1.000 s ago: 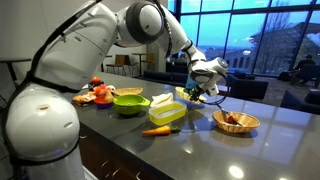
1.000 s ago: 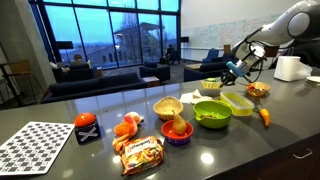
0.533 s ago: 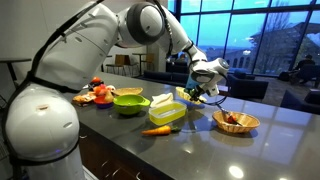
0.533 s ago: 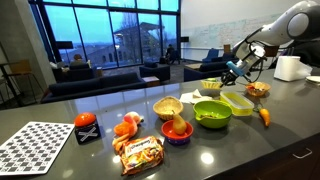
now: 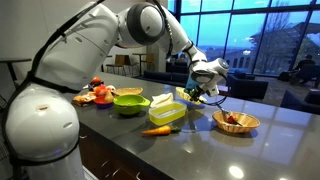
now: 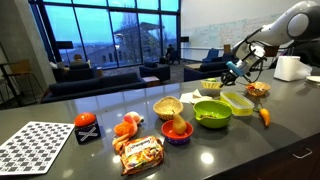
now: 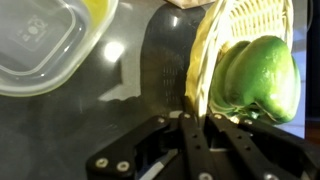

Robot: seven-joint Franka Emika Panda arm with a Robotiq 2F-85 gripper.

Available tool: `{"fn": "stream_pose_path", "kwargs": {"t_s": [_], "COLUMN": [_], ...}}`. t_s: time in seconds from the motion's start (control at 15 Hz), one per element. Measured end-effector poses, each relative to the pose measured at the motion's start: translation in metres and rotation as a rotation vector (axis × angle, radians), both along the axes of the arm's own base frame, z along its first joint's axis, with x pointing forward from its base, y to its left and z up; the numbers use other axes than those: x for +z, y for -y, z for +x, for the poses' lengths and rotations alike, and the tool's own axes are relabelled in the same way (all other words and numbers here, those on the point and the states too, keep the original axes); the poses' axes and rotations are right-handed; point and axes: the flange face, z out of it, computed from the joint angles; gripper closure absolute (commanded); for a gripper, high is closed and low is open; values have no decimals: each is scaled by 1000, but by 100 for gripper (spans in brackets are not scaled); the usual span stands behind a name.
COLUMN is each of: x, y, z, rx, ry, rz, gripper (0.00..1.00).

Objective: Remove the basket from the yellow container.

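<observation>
The bare counter is below my gripper. I should move my gripper away from the yellow container and lower it toward the counter, to release the basket outside the container's sides.
My gripper is shut on the rim of the small yellow-green woven basket, which holds a green pepper. The pale yellow container lies beside the basket, apart from it, with dark counter between them. In both exterior views the gripper holds the basket next to the yellow container, outside its walls. I cannot tell whether the basket touches the counter.
A lime-green bowl, a carrot and a tan woven bowl with red food stand around the container. Another tan bowl, a red dish of fruit, a snack bag and a checkered mat lie further along.
</observation>
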Motion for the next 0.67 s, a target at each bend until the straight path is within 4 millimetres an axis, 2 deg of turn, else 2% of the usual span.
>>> {"fn": "stream_pose_path", "kwargs": {"t_s": [0.67], "x": [-33], "y": [3], "z": [23], "rx": [18], "ry": [52], "rz": [-67], "gripper": [98]}}
